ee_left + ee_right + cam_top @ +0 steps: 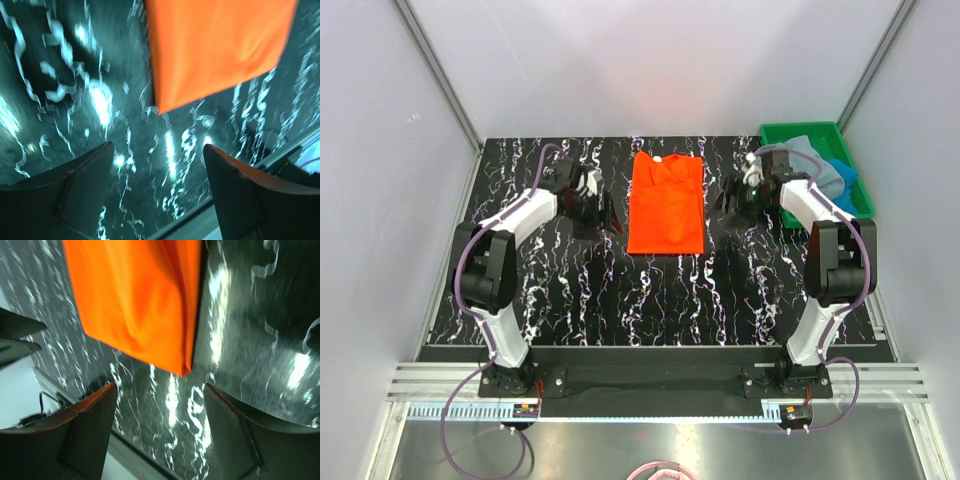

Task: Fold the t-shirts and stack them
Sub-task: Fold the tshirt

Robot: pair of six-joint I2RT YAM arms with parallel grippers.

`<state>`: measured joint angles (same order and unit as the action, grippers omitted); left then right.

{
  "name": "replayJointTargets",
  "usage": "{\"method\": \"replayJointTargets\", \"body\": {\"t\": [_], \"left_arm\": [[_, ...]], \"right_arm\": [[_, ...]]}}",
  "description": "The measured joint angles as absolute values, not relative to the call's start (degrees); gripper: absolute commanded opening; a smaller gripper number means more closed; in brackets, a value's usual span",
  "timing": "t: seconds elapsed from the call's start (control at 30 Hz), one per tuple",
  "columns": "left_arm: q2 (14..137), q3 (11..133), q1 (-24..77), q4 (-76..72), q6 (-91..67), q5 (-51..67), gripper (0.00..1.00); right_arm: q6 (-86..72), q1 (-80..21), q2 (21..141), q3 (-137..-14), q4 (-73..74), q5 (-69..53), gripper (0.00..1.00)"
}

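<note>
I will bring the open fingers of my right gripper down, back and to its left in the top view, so they go on both sides of the folded t-shirt's near corner, which lies below the gripper that way.
A bright orange t-shirt lies as a long folded strip in the middle of the black marbled table, collar at the far end. Its near corner shows in the left wrist view and in the right wrist view. My left gripper hovers just left of the strip, open and holding nothing. My right gripper hovers just right of it, also open and holding nothing. A grey-blue t-shirt and a bright blue t-shirt sit crumpled in the green tray.
The green plastic tray stands at the table's far right corner, right behind my right arm. Grey walls close in the table on the left, back and right. The table's near edge shows as a pale strip in the right wrist view.
</note>
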<state>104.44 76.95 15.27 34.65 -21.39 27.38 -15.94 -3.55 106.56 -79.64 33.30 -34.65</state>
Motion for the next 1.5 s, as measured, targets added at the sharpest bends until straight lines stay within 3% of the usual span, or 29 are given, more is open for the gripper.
{"method": "replayJointTargets", "body": {"t": [0.4,0.87,1.13,1.27,1.47,1.5], "left_arm": [[105.71,70.04,15.49,31.75,-25.12,28.75,0.78],[116.38,79.31,21.71,28.16,-27.07,30.26,0.77],[116.68,79.4,23.05,27.31,-27.57,30.41,0.69],[116.68,78.96,22.96,27.31,-28.01,30.35,0.61],[116.46,77.3,22.87,26.98,-28.97,30.74,0.51],[116.25,76.82,22.87,26.83,-29.12,30.85,0.45]], "right_arm": [[-15.0,-4.14,107.0,-69.76,34.92,-36.29,0.72],[-17.23,-6.31,115.09,-72.9,31.79,-38.74,0.65],[-18.74,-8.62,117.97,-75.11,29.58,-40.23,0.48],[-18.9,-9.13,118.17,-75.11,29.36,-40.18,0.29],[-18.94,-9.23,118.17,-74.91,29.12,-40.21,0.25],[-18.92,-9.23,118.17,-74.76,29.04,-40.21,0.24]]}}
